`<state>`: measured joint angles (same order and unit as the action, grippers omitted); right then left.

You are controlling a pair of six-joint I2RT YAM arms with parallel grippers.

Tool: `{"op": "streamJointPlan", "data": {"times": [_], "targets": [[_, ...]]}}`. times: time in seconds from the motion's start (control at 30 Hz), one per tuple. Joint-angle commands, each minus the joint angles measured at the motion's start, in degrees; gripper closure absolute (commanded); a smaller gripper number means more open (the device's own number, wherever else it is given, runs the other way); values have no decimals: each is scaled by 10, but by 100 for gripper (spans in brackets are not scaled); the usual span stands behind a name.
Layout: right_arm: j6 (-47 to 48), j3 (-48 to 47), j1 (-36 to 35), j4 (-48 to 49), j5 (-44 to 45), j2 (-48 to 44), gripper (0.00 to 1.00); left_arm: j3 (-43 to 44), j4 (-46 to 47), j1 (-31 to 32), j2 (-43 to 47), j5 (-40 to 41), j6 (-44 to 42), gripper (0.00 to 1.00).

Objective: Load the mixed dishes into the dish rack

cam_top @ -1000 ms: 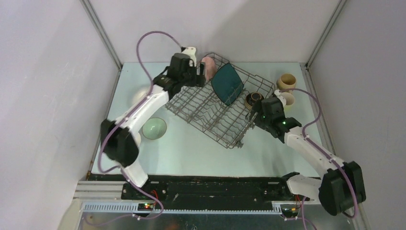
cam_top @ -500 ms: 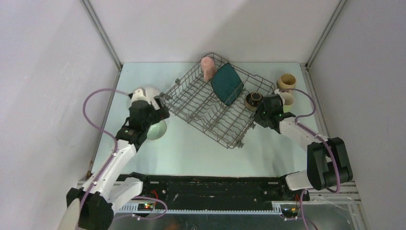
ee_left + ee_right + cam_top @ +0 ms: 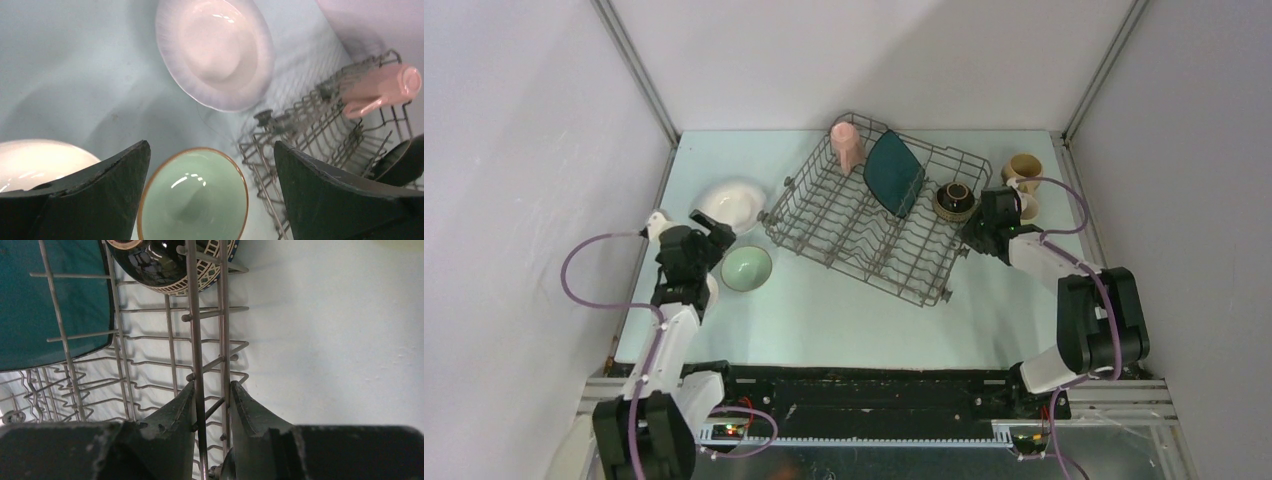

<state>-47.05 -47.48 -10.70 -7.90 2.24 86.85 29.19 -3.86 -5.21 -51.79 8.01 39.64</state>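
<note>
My left gripper should next lower its open fingers outward to the white round plate, which is still outside the rack (image 3: 844, 225), and around its near rim (image 3: 709, 213). The plate is below and outward.
The grey wire dish rack (image 3: 844, 225) stands mid-table, holding a pink mug (image 3: 846, 146), a dark teal square plate (image 3: 894, 172) and a dark brown bowl (image 3: 954, 200). My right gripper (image 3: 977, 232) is shut on the rack's right rim; in the right wrist view its fingers (image 3: 180, 410) pinch two side wires (image 3: 192, 315). My left gripper (image 3: 210, 150) hangs open above the pale green bowl (image 3: 195, 195), nothing between its jaws. A white round plate (image 3: 729, 203) lies just beyond it. Another white dish (image 3: 40, 162) shows at the left wrist view's lower left.
A tan mug (image 3: 1022, 170) and a paler mug (image 3: 1028, 207) stand right of the rack, by the right wall. The enclosure's walls close in on both sides and at the back. The pale green bowl (image 3: 747, 268) sits near the rack's left corner.
My left arm pulled back from the pink mug in the rack to the green bowl, jaws opening wide. My right gripper closed on the rack's rim and the rack turned slightly.
</note>
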Motion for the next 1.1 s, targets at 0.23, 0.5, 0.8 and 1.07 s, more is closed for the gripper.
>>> {"op": "streamJointPlan", "data": {"times": [0.23,0.5,0.8,1.07], "targets": [[-84,-33,0,73,6,32,100,6,100,-107,-72,-70,44,0],[-77,-33,16,102,-8,37,75,62,67,-122,-168,-54,24,0],[-18,-23,14,95,0,-16,20,117,43,-124,-257,-113,18,0],[53,36,6,208,-84,-81,7,144,42,-131,-330,-147,24,0]]}}
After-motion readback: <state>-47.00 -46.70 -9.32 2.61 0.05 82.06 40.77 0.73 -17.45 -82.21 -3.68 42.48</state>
